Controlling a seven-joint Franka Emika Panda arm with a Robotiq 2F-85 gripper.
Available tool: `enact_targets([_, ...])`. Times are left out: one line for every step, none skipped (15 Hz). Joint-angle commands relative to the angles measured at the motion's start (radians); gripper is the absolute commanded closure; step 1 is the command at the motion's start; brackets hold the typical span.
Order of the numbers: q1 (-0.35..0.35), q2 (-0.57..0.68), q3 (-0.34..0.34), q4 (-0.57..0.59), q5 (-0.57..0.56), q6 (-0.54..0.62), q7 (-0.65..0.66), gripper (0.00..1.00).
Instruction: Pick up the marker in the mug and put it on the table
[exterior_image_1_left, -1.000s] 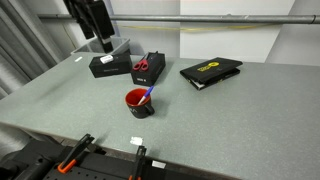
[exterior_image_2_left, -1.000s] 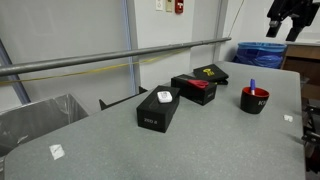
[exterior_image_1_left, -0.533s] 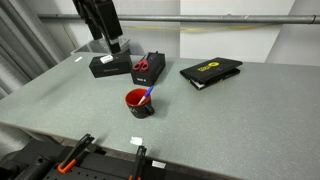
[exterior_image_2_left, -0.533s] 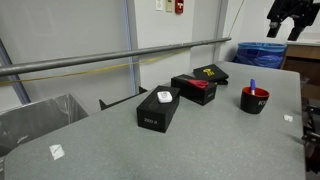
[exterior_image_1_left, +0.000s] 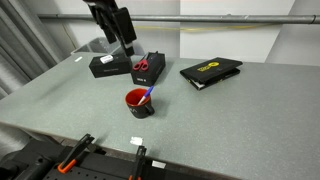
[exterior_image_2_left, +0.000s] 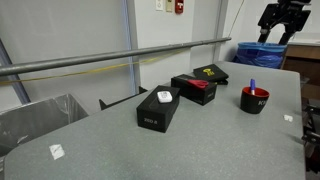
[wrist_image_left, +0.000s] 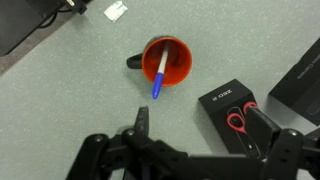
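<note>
I will lower my gripper to the blue end of the marker next, because that end sticks out over the red mug's rim.
The red mug (exterior_image_1_left: 137, 102) stands on the grey table (exterior_image_1_left: 230, 110), and shows in both exterior views (exterior_image_2_left: 254, 99) and in the wrist view (wrist_image_left: 166, 60). The marker (wrist_image_left: 159, 76) leans inside it, its blue end sticking out over the rim; it also shows in both exterior views (exterior_image_1_left: 147, 95) (exterior_image_2_left: 252, 85). My gripper (exterior_image_1_left: 126, 43) hangs high above the table, behind the mug and over the black boxes, also seen in an exterior view (exterior_image_2_left: 279, 27). In the wrist view its fingers (wrist_image_left: 200, 125) are spread open and empty, with the mug on the table beyond them.
A black box with red-handled scissors (wrist_image_left: 239, 122) on it lies next to the mug, beside another black box (exterior_image_1_left: 108, 66). A flat black case (exterior_image_1_left: 210, 70) lies further back. A white paper scrap (exterior_image_1_left: 137, 141) lies near the front edge. A clamp (exterior_image_1_left: 75, 152) sits at the table's front.
My gripper has moved sideways from above the far box toward the scissors box and the mug, staying high and open. Nothing on the table has moved.
</note>
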Motion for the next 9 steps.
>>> enact_targets([-0.06,0.147,0.028,0.0,-0.094,0.169,0.085,0.0])
enact_targets([-0.075,0.185,0.034,0.0,-0.124,0.198,0.112,0.0])
enact_targets([-0.089,0.217,0.04,-0.001,-0.156,0.218,0.141,0.0])
enact_targets([-0.1,0.248,0.044,-0.001,-0.186,0.222,0.168,0.0])
enact_targets([-0.109,0.274,0.046,-0.001,-0.222,0.229,0.199,0.0])
enact_targets([-0.11,0.296,0.041,-0.001,-0.254,0.223,0.225,0.0])
enact_targets([-0.107,0.314,0.033,-0.001,-0.279,0.222,0.247,0.0])
enact_targets([-0.103,0.33,0.026,-0.001,-0.306,0.219,0.272,0.0])
enact_targets([-0.101,0.346,0.02,-0.001,-0.336,0.226,0.304,0.0])
